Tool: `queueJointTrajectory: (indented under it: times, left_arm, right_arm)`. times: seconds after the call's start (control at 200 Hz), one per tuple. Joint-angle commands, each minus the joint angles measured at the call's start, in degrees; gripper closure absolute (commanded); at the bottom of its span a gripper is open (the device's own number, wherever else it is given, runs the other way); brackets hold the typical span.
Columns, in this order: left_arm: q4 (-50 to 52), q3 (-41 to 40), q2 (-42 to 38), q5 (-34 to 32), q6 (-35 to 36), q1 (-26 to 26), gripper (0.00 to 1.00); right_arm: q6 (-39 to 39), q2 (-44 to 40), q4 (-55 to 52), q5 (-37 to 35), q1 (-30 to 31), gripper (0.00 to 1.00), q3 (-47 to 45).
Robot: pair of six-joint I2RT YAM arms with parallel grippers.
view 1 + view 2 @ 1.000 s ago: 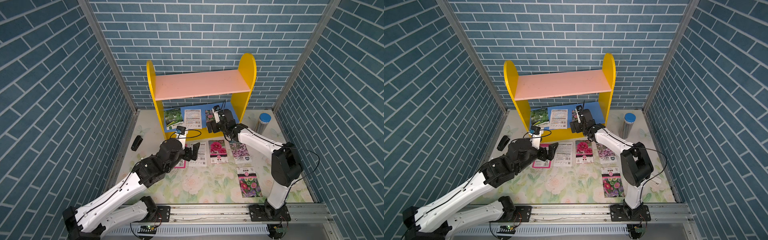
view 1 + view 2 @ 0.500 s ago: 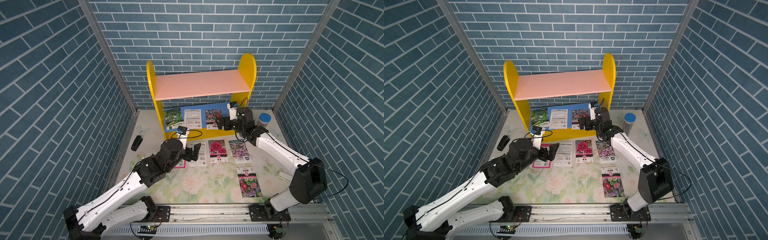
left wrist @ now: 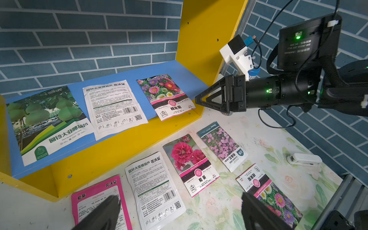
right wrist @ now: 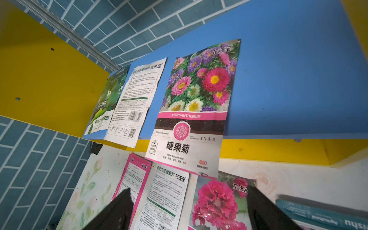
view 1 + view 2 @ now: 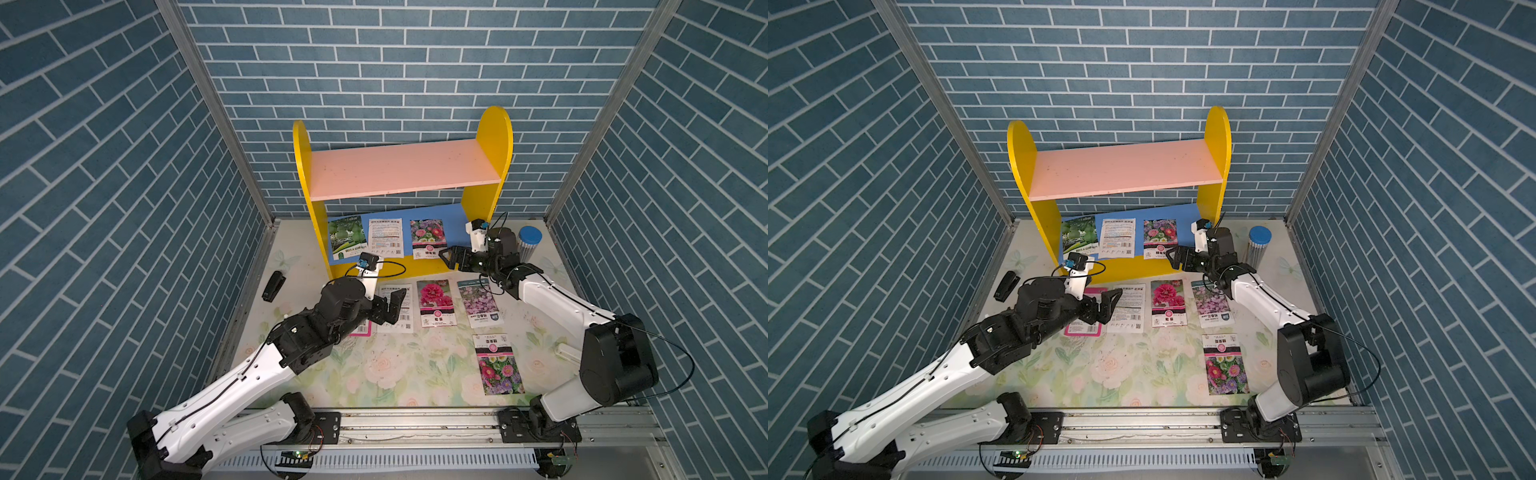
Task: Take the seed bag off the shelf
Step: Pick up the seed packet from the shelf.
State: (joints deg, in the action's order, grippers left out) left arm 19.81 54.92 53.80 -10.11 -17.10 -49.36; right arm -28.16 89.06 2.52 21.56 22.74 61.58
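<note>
I need to slide my right gripper closer to the chrysanthemum seed bag next and close on its near bottom corner (image 5: 437, 255) (image 4: 213, 170), because that corner sticks out past the front edge of the blue board.
The shelf (image 5: 403, 170) stands at the back, with three seed bags on its blue lower board (image 5: 453, 224). These are a green gourd seed bag (image 5: 347, 237), a white printed one (image 5: 386, 237) and a chrysanthemum seed bag (image 5: 427, 237) (image 4: 199, 103) whose bottom overhangs the front edge. My right gripper (image 5: 446, 259) (image 3: 197, 99) hovers open just off that bag's overhanging corner, touching nothing. Its fingers (image 4: 117, 211) frame empty air. My left gripper (image 5: 395, 305) (image 3: 179, 215) is open and empty, high over the bags on the table.
Several seed bags lie on the floral table in front of the shelf, among them a hollyhock bag (image 5: 435, 301) and a purple-flower bag (image 5: 480, 303). A blue-lidded cylinder (image 5: 528, 243) stands right of the shelf. A black object (image 5: 273, 286) lies at the left wall and a white clip (image 3: 303, 159) at the right.
My right gripper has pulled out from over the lower board, to the right and toward the front, uncovering the chrysanthemum bag. Its elbow swung out right. The left arm has not moved.
</note>
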Motion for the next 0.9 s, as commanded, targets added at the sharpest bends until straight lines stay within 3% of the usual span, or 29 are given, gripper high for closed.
queueJointTrajectory:
  times: [0.0, 0.38, 0.895]
  left_arm:
    - [-0.77, 0.04, -1.51, 0.51, 0.49, 0.32, 0.00]
    - [-0.98, -1.65, -2.98, -0.17, -0.26, 0.32, 0.00]
    - [-1.44, -2.09, -2.55, -0.24, -0.87, 0.32, 0.00]
  right_arm:
    - [-2.70, 2.58, 4.29, 3.32, -0.39, 0.11, -0.08]
    - [-5.06, 8.93, 7.41, 6.18, -0.95, 0.24, 2.75]
    - [-6.03, 12.54, 9.30, 8.32, -1.73, 0.56, 5.13]
